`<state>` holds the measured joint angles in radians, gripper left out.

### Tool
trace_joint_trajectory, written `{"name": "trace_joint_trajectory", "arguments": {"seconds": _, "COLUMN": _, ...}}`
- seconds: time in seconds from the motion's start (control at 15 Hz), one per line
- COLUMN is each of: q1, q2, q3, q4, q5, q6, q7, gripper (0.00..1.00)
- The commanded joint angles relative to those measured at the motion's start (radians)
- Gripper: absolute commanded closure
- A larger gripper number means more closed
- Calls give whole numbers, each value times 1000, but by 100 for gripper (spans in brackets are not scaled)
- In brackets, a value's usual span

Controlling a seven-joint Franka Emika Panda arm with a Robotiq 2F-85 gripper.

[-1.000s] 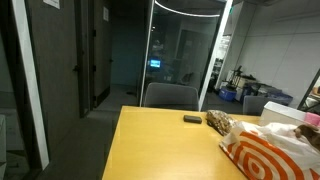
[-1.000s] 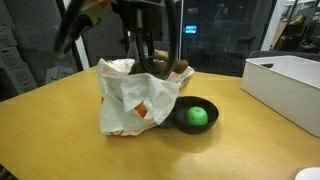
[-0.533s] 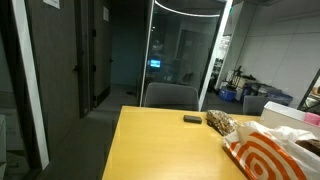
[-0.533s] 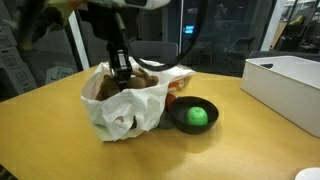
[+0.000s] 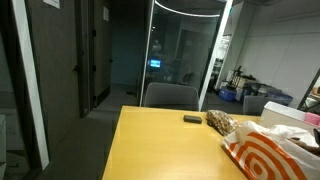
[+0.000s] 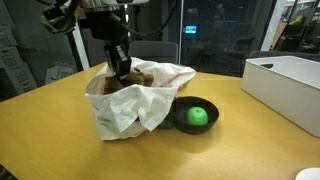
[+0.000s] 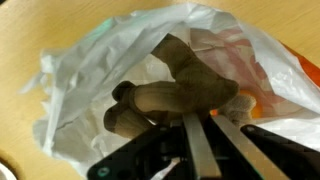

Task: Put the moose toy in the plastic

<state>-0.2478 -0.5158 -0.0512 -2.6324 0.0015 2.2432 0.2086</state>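
I will next lower my gripper into the bag's opening (image 7: 150,72) directly below it and release the moose toy there, since the toy is still at the bag's opening.
The moose toy (image 7: 185,85), a brown plush, lies inside the open mouth of the white plastic bag (image 7: 85,95) in the wrist view. My gripper (image 7: 208,120) has its two fingers close together, with the tips against the toy. In an exterior view the gripper (image 6: 120,68) reaches down into the top of the bag (image 6: 130,112), and a bit of the brown toy (image 6: 146,76) shows at the opening. In an exterior view only the bag's orange-printed side (image 5: 265,155) shows; the gripper is almost out of that view.
A black bowl with a green ball (image 6: 198,115) sits right beside the bag. A white box (image 6: 285,85) stands further along the wooden table (image 6: 40,125). A small black object (image 5: 191,119) and a brown speckled thing (image 5: 219,122) lie near the table's far edge.
The gripper has shifted sideways along the bag's top, and the bag has been pulled and reshaped with it. Its mouth now stands wider around the toy.
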Motion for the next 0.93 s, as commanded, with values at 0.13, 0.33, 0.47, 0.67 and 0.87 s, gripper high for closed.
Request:
{"name": "trace_joint_trajectory", "arguments": {"seconds": 0.13, "q1": 83, "q2": 85, "q3": -4, "q4": 24, "q5": 70, "q6": 77, "q7": 0, "gripper": 94}}
{"name": "trace_joint_trajectory", "arguments": {"seconds": 0.33, "q1": 111, "q2": 130, "q3": -6, "q4": -6, "q5": 124, "q6": 266, "q7": 5, "gripper": 94}}
{"name": "trace_joint_trajectory", "arguments": {"seconds": 0.47, "q1": 100, "q2": 171, "q3": 22, "q4": -32, "q5": 86, "q6": 415, "q7": 32, "gripper": 93}}
{"name": "trace_joint_trajectory", "arguments": {"seconds": 0.67, "q1": 83, "q2": 268, "q3": 49, "q4": -52, "q5": 30, "q6": 554, "q7": 65, "gripper": 93}}
{"name": "trace_joint_trajectory", "arguments": {"seconds": 0.87, "q1": 93, "q2": 332, "q3": 54, "q4": -51, "q5": 3, "q6": 569, "q7": 82, "gripper": 93}}
